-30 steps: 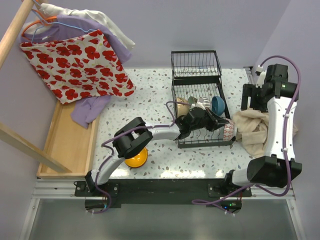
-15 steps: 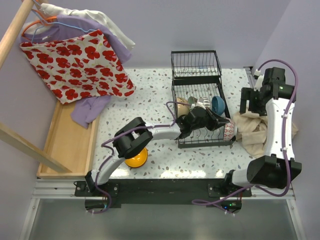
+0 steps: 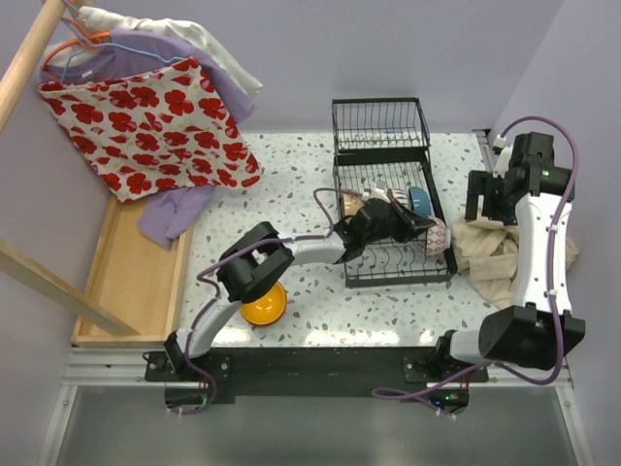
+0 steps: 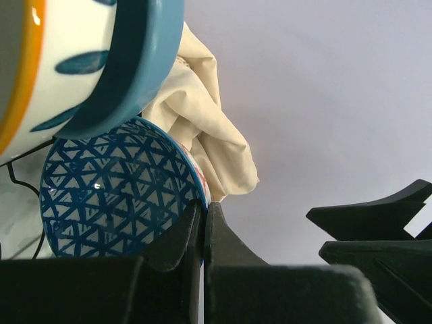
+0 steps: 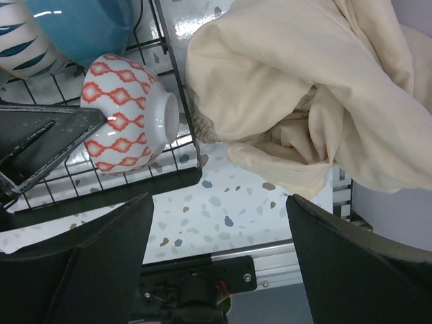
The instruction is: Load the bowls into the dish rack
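The bowl needs to move gently back toward the rack's near corner (image 3: 439, 267) next with my left gripper. It should be released where bare wires show, since that corner is back of it beside the cloth.
My left gripper (image 3: 411, 226) reaches into the black wire dish rack (image 3: 336, 148) and is shut on the rim of a patterned bowl (image 3: 438, 236) at the rack's near right corner. In the left wrist view the gripper (image 4: 204, 206) pinches that rim; the bowl's inside (image 4: 115, 199) has a blue-white triangle pattern. Its outside is reddish diamond-patterned in the right wrist view (image 5: 125, 115). A plain blue bowl (image 3: 420, 201) and other bowls stand in the rack. An orange-yellow bowl (image 3: 264, 305) sits on the table. My right gripper (image 3: 483, 204) is open and empty (image 5: 217, 202), raised to the right of the rack.
A crumpled cream cloth (image 3: 493, 250) lies on the table just right of the rack, below my right gripper. A wooden tray (image 3: 126, 282) lies along the left edge. Clothes (image 3: 155, 116) hang at the back left.
My left gripper has moved a little farther back into the rack with the patterned bowl. The right arm has barely shifted.
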You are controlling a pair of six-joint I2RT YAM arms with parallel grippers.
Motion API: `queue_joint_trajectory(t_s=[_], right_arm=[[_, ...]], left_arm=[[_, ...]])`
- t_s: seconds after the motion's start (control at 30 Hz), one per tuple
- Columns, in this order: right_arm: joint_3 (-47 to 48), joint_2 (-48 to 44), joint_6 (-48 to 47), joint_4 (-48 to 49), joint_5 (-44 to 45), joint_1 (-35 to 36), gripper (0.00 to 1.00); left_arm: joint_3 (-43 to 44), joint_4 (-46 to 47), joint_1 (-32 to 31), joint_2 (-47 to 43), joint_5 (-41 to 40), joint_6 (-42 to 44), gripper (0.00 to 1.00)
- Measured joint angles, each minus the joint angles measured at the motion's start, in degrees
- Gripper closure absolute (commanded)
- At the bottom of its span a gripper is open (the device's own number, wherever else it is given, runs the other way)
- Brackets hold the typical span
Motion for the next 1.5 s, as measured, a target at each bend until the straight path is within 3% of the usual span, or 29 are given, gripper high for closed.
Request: queue_joint_trajectory(t_s=[0.33, 0.8, 1.4, 1.5], right_arm=[[0.0, 0.0, -0.1, 0.2, 0.0, 0.0, 0.16], [-0.6, 0.0, -0.5, 0.1, 0.0, 0.0, 0.16], [-1.5, 0.0, -0.5, 0.4, 0.0, 0.0, 0.17], [-1.8, 0.0, -0.5, 0.4, 0.0, 0.0, 0.16]], left_arm=[[-3.3, 6.4, 0.3, -0.2, 1.6, 2.0, 1.00], [-0.9, 4.7, -2.5, 1.0, 0.5, -0.8, 1.00], [-6.9, 8.8, -2.6, -1.1, 1.8, -0.1, 1.00], [-7.1, 8.9, -2.6, -1.1, 1.8, -0.1, 0.92]])
